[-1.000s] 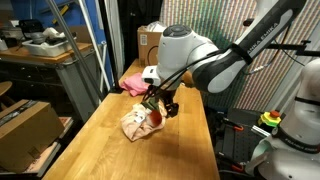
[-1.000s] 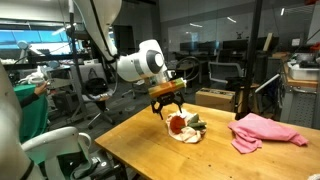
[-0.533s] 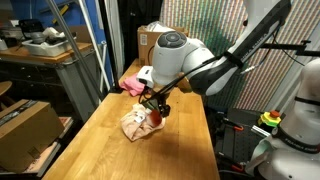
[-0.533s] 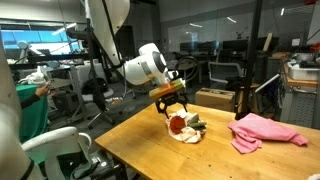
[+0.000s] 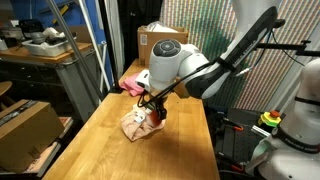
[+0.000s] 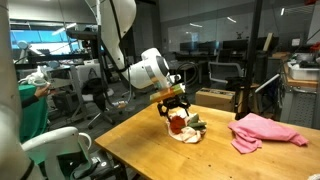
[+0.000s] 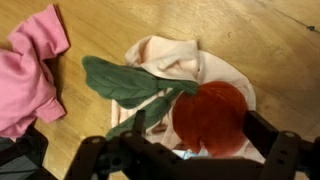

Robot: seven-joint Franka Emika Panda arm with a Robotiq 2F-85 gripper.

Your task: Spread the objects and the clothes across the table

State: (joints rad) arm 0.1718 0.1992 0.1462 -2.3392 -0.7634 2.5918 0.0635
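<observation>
The gripper needs to go down with open fingers onto the red radish body (image 6: 177, 125) (image 7: 209, 118), moving slightly to the right in the wrist view, because the radish body is closer to that finger.
A red plush radish with green leaves (image 7: 205, 115) lies on a crumpled peach cloth (image 7: 165, 55) in the middle of the wooden table. Both also show in both exterior views: the radish (image 6: 178, 124) (image 5: 152, 116) on the cloth (image 6: 190, 136) (image 5: 135, 125). A pink cloth (image 6: 262, 131) (image 5: 131, 81) (image 7: 28, 70) lies bunched further along the table. My gripper (image 7: 198, 132) is open, directly above the red radish body, its fingers on either side of it; it also shows in both exterior views (image 6: 176, 108) (image 5: 155, 108).
The wooden table (image 5: 100, 140) has bare surface around the pile. A cardboard box (image 5: 158, 40) stands beyond the far end. Another box (image 5: 25, 125) and a metal frame stand beside the table. My arm's base (image 5: 290, 130) is at the side.
The arm has come down a little and shifted slightly toward the radish. The radish and cloths have not moved.
</observation>
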